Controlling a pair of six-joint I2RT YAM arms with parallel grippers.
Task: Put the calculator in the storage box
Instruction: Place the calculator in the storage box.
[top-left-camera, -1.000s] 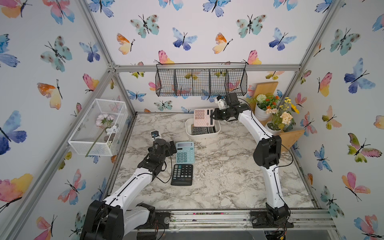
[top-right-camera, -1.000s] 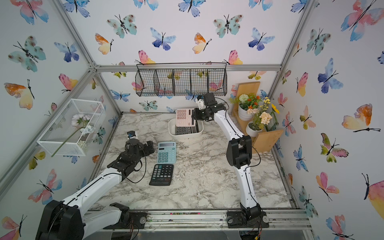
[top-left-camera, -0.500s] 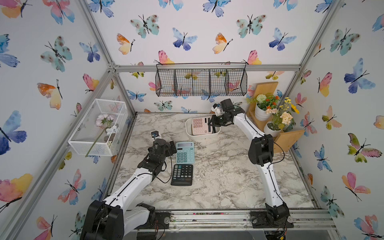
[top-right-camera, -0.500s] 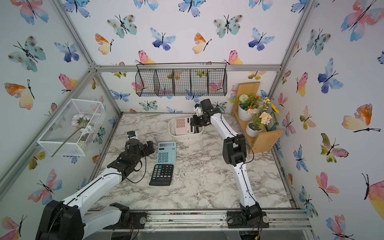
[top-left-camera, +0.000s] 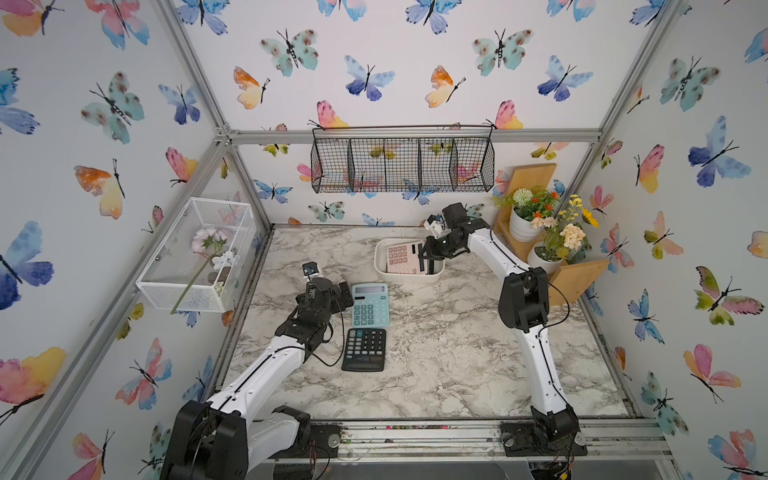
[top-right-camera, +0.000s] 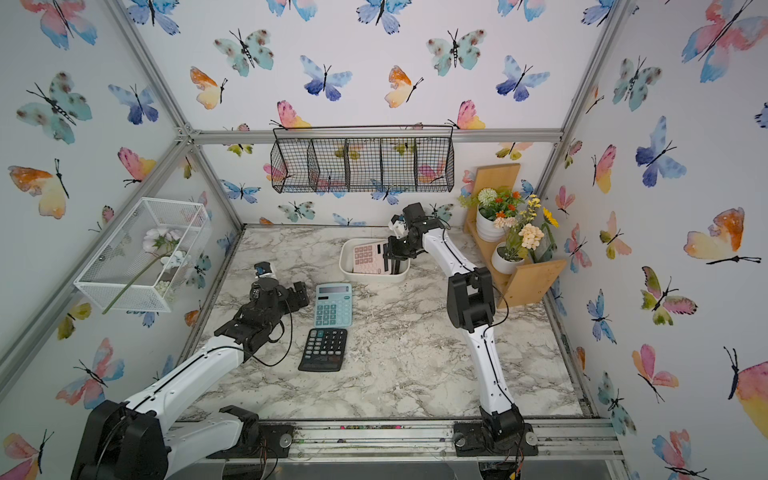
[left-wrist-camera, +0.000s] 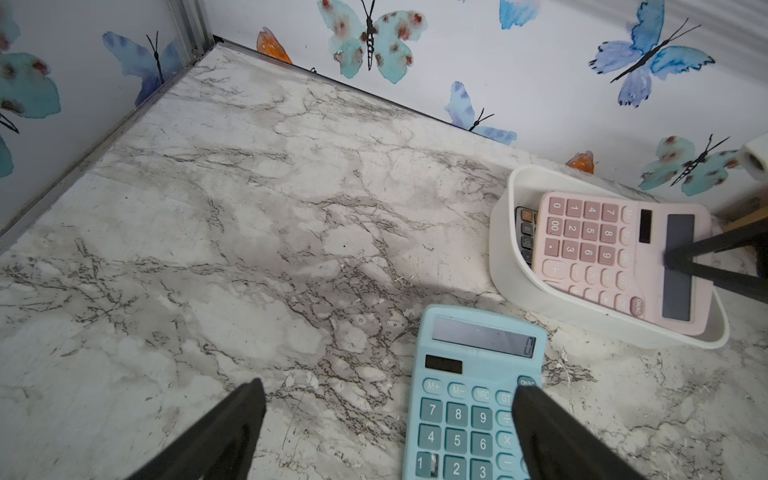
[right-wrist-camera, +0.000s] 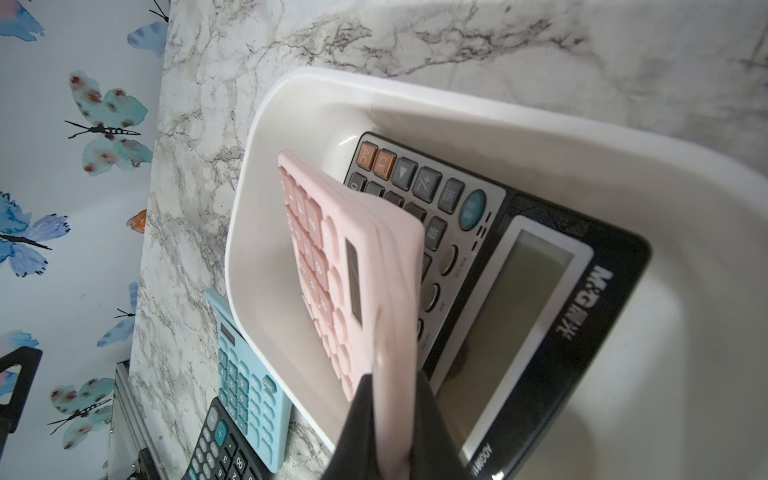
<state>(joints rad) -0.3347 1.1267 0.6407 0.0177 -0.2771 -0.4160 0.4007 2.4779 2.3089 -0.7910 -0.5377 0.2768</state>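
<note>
My right gripper is above the black-and-grey calculator (top-left-camera: 431, 267) (right-wrist-camera: 519, 291) and should next go down toward it and release the pink calculator, since its screen end is still raised.
A pink calculator (top-left-camera: 401, 257) (right-wrist-camera: 332, 249) lies tilted inside the white storage box (top-left-camera: 380, 259) (right-wrist-camera: 249, 187) at the back of the table. Its screen end is pinched in my right gripper (top-left-camera: 428, 261) (right-wrist-camera: 390, 382), which is shut on it. Under it in the box lies a black-and-grey calculator (right-wrist-camera: 519, 291). A blue calculator (top-left-camera: 370, 305) (left-wrist-camera: 469, 399) and a black calculator (top-left-camera: 365, 349) lie on the marble nearer the front. My left gripper (top-left-camera: 345, 291) (left-wrist-camera: 386, 399) hangs open over the blue one's left edge, holding nothing.
A black wire basket (top-left-camera: 403, 166) hangs on the back wall above the box. A white wire-mesh box (top-left-camera: 195, 253) with a flower juts out from the left wall. Flower pots on a wooden shelf (top-left-camera: 540, 232) stand just right of the right arm.
My right gripper has brought the pink calculator down from upright above the box to lying low inside it. The left arm has not moved.
</note>
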